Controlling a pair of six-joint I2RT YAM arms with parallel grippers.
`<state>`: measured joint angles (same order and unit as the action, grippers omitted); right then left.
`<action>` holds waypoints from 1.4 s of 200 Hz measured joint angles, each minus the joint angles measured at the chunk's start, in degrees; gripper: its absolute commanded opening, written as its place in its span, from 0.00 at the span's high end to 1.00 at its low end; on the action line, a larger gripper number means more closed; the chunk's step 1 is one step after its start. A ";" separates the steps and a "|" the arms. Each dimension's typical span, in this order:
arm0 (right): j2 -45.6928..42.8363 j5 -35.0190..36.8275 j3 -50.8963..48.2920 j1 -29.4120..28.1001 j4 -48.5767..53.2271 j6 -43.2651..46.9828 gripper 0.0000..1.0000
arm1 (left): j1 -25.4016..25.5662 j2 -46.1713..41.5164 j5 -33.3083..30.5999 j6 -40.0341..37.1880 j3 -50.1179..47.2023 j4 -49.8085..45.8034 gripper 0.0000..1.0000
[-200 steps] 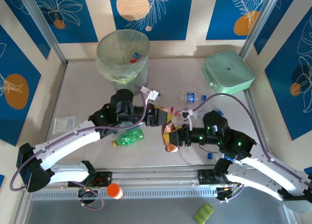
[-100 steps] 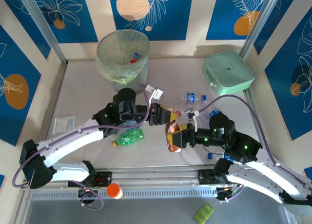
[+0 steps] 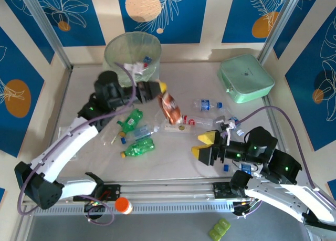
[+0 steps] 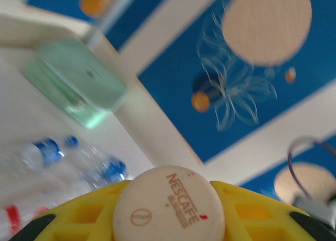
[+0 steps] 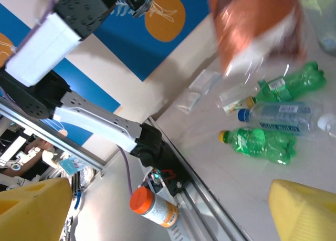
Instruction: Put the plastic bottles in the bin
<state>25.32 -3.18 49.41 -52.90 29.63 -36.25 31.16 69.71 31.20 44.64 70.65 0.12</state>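
The bin already has bottles in it, so my left gripper should swing outward over the bin's opening (image 3: 132, 51) and let go of the brown-labelled bottle (image 3: 169, 108) there.
My left gripper (image 3: 160, 88) is shut on a brown-labelled plastic bottle (image 3: 169, 108), held in the air just to the right of the bin (image 3: 131, 54). In the left wrist view the bottle's cream cap (image 4: 169, 204) sits between the yellow fingers (image 4: 252, 209). My right gripper (image 3: 205, 145) stands open above the table's front right, its yellow fingers (image 5: 304, 209) wide apart with nothing between them. On the table lie green bottles (image 3: 137, 146) (image 3: 131, 118), a clear blue-capped bottle (image 3: 139, 133) between them, and more clear bottles (image 3: 207, 104) to the right. The bin holds a few bottles.
A mint-green case (image 3: 245, 77) lies at the back right. An orange-capped canister (image 3: 122, 205) stands on the rail by the left arm's base. Flat clear packets (image 5: 202, 86) lie towards the left wall. The table's front middle has free room.
The right gripper opened, let go of the brown-labelled bottle and drew back to the right. The left gripper shut on it and swung it up and left, towards the bin.
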 measured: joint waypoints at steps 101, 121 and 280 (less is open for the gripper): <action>2.32 5.31 1.95 0.04 2.69 1.18 0.06 | -15.02 19.19 -27.21 7.52 36.96 -18.43 0.93; 3.37 6.12 2.95 0.04 3.21 1.20 0.06 | -15.98 23.56 -30.49 7.50 41.68 -20.63 0.92; 17.66 8.81 6.47 0.42 2.95 1.60 0.06 | -20.74 54.53 -25.16 10.64 60.35 -33.40 0.59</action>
<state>42.98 5.63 55.88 -52.49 32.58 -34.65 10.41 124.25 6.04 55.29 131.00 -33.28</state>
